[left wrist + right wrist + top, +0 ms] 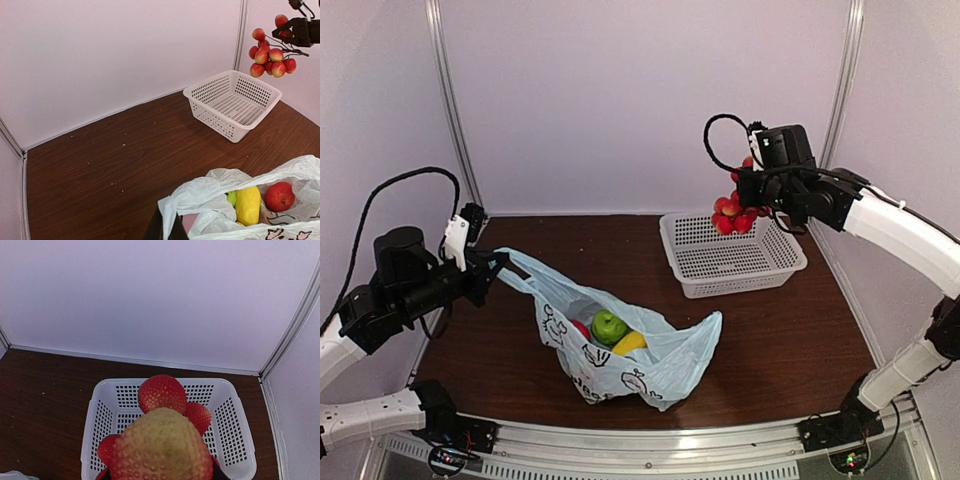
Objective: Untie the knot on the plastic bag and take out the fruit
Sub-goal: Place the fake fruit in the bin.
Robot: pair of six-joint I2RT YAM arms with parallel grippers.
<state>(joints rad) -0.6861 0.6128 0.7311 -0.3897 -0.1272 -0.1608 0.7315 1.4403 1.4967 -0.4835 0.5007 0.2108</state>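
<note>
The right gripper will next bring the cluster down into the white basket (785,269) and let go of the fruit it holds the cluster by over the basket's empty bottom, because the fruits still hang above the basket's rim.
The pale blue plastic bag (640,355) lies open on the table; no knot shows. Inside are a green apple (609,326), a yellow fruit (630,343) and a red apple (279,196). My left gripper (498,266) is shut on the bag's loop handle (172,220) and holds it stretched up to the left. My right gripper (752,185) is shut on one fruit of a cluster of red round fruits (732,214), hanging above the white basket (785,269). In the right wrist view the cluster (162,440) fills the foreground and hides the fingers.
The white perforated basket (230,405) stands at the back right of the brown table, near the right wall. White walls close the back and sides. Small crumbs dot the table in the left wrist view.
</note>
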